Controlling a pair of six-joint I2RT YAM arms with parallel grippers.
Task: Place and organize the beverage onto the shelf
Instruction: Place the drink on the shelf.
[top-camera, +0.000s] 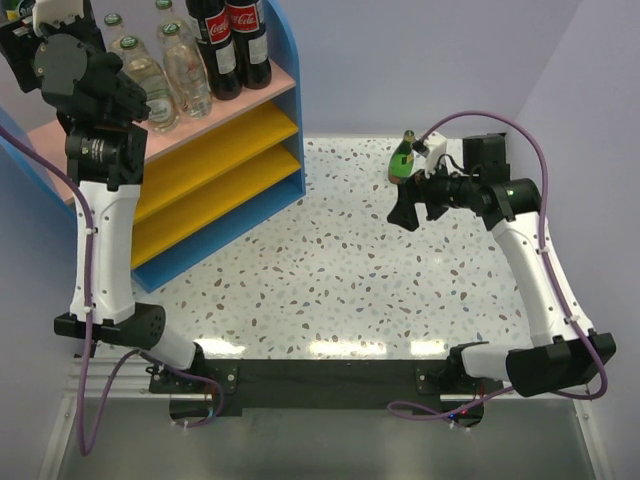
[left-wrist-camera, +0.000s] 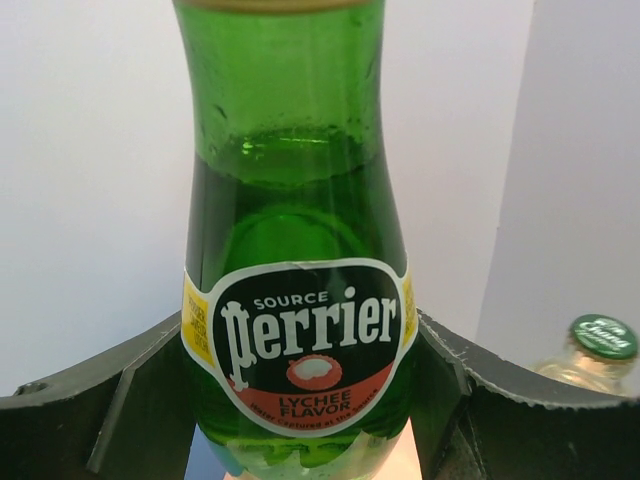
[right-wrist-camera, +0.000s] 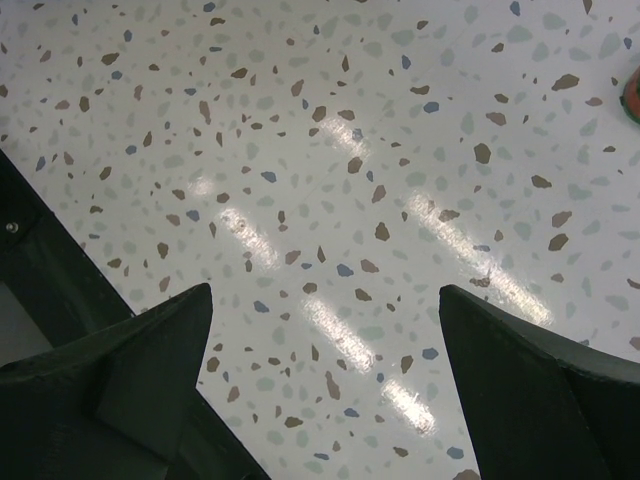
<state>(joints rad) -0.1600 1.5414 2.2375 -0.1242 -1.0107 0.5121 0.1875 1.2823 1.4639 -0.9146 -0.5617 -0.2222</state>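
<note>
My left gripper shifts away from the clear bottles beside its fingers toward the near blue side next, then brings the Perrier down onto the pink board (top-camera: 255, 98).
My left gripper (top-camera: 120, 90) is up at the pink top board (top-camera: 255, 98) of the blue-sided shelf. In the left wrist view its jaws (left-wrist-camera: 310, 400) are shut on a green glass Perrier bottle (left-wrist-camera: 290, 200), held upright just above the pink board. Two cola bottles (top-camera: 230, 45) and several clear green-capped bottles (top-camera: 185, 65) stand on that board. One green cap (left-wrist-camera: 603, 337) shows right of my fingers. Another green glass bottle (top-camera: 403, 158) stands on the table behind my right gripper (top-camera: 405, 212). That gripper is open and empty over the terrazzo (right-wrist-camera: 325, 300).
The two yellow lower boards (top-camera: 215, 165) carry nothing. The shelf stands at the table's far left. The terrazzo table top (top-camera: 330, 270) spreads between the arms, with its dark front edge (right-wrist-camera: 40, 270) in the right wrist view.
</note>
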